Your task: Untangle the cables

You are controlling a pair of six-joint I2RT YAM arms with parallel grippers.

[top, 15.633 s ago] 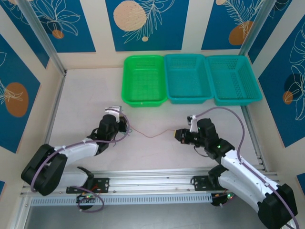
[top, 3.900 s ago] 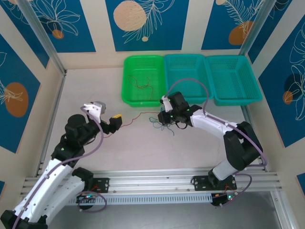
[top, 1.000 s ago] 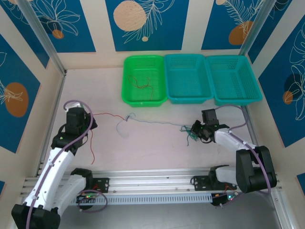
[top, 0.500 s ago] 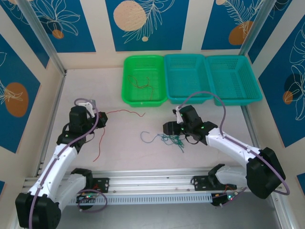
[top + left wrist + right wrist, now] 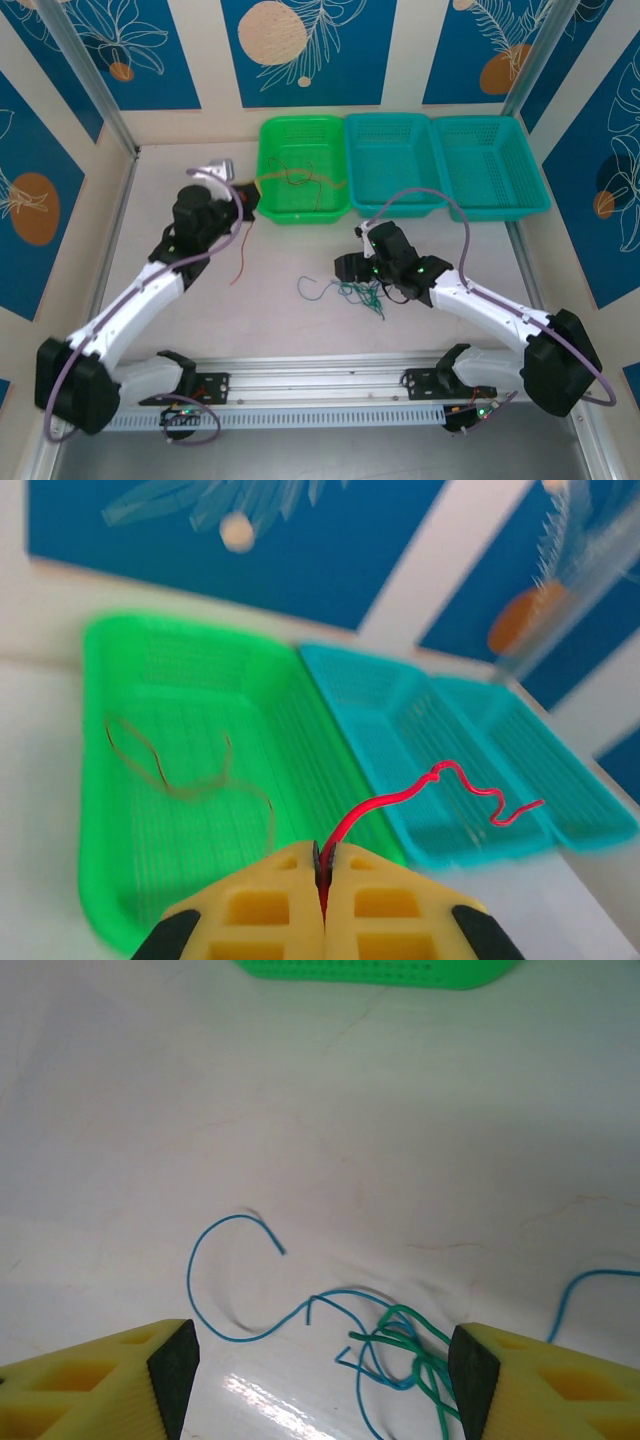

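Note:
The left gripper should move outward over the bottom of the green basket and let go of the red cable (image 5: 430, 780), because that bottom, which holds the red-brown cable, is outward of the gripper.
My left gripper (image 5: 246, 200) is shut on a red cable (image 5: 430, 780), raised beside the green basket's (image 5: 303, 212) left front corner; the cable's free end (image 5: 242, 262) trails down to the table. In the left wrist view the pads (image 5: 322, 865) pinch it in front of the basket. A red-brown cable (image 5: 300, 178) lies inside that basket (image 5: 130, 640). My right gripper (image 5: 345, 268) is open, low over a tangle of blue (image 5: 215, 1260) and green (image 5: 410, 1345) cables on the table (image 5: 360, 293). Nothing sits between its fingertips (image 5: 320, 1380).
Two teal baskets (image 5: 398, 210) (image 5: 500, 212) stand to the right of the green one along the back wall. A metal rail (image 5: 320, 375) runs along the near edge. Purple arm cables loop above both arms.
My left gripper has carried the red cable up and right to the green basket. My right gripper moved from the right to the table's middle, let go of the blue-green tangle and stands open.

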